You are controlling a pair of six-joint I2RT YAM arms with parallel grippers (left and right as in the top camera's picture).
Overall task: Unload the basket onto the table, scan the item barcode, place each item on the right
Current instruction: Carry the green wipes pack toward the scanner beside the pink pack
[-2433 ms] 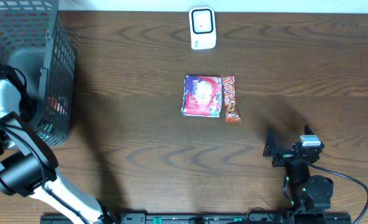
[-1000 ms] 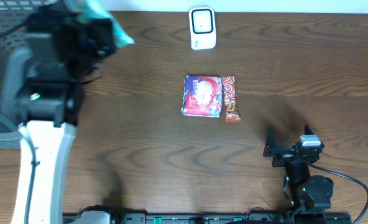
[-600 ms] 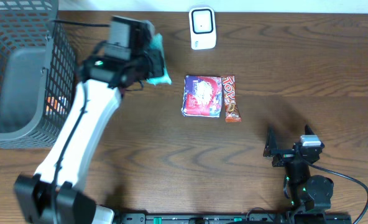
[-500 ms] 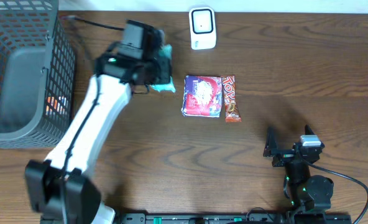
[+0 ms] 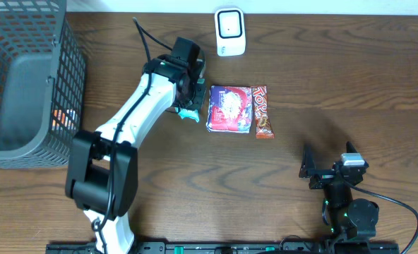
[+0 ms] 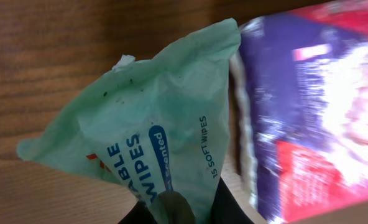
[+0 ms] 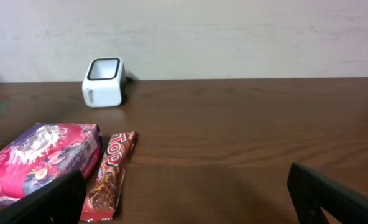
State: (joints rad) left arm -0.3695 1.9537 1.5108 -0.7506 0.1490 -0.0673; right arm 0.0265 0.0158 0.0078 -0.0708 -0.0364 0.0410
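The clear wood beside the pink pack lies below, so my left gripper should next lower the wipes pack (image 5: 189,113) onto that bare tabletop and let go of it.
A pale green wipes pack (image 6: 159,118) fills the left wrist view, and my left gripper (image 6: 174,208) is shut on its lower edge. From overhead, the left gripper (image 5: 188,95) hovers just left of a purple and pink snack packet (image 5: 229,109), with a teal corner of the wipes pack (image 5: 189,113) showing below it. The white barcode scanner (image 5: 230,32) stands at the table's far edge, its window facing up. My right gripper (image 5: 327,159) rests open near the front right, holding nothing.
A red candy bar (image 5: 263,111) lies against the snack packet's right side. A grey plastic basket (image 5: 25,77) takes up the far left. In the right wrist view, the scanner (image 7: 103,82), the packet (image 7: 41,158) and the candy bar (image 7: 110,176) lie ahead to the left.
My left arm has swung from the basket rightward across the table with the wipes pack, ending beside the snack packet. The right arm has not moved.
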